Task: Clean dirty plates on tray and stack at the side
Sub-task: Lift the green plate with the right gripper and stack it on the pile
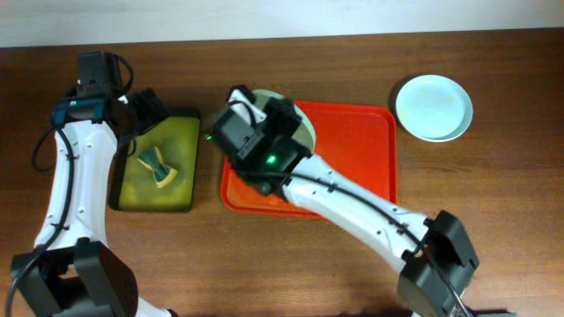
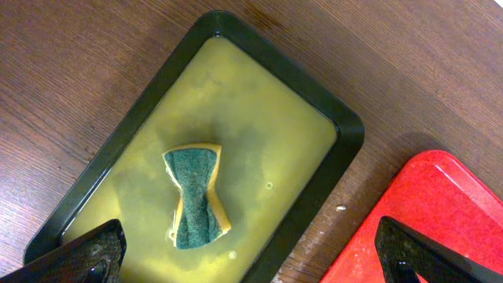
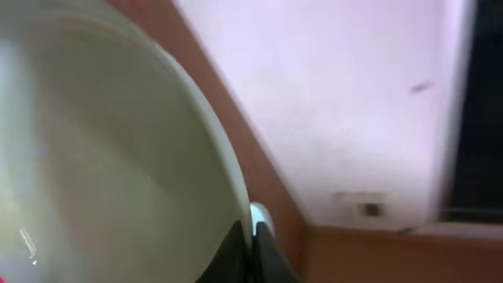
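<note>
The right gripper should swing past the red tray point(image 1: 361, 145) and down to release on top of the pale blue plate point(image 1: 434, 107), since that plate lies to its right in the overhead view.
My right gripper point(image 1: 263, 106) is over the far left corner of the red tray point(image 1: 361, 145). It is shut on the rim of a pale plate point(image 1: 306, 126) and holds it tilted up on edge. In the right wrist view the plate point(image 3: 102, 157) fills the left side, with the fingers point(image 3: 253, 240) pinched on its rim. A pale blue plate point(image 1: 434, 107) lies on the table right of the tray. A third plate is not in view. My left gripper point(image 1: 148, 107) is wide open and empty, and in the left wrist view point(image 2: 251, 255) it hangs above the black tray.
The black tray point(image 2: 346, 130) holds yellow-green liquid and a green and yellow sponge point(image 2: 195, 194); it stands left of the red tray point(image 2: 428, 228). It also shows in the overhead view point(image 1: 189, 198), with the sponge point(image 1: 157, 167). My right arm crosses the red tray's front half.
</note>
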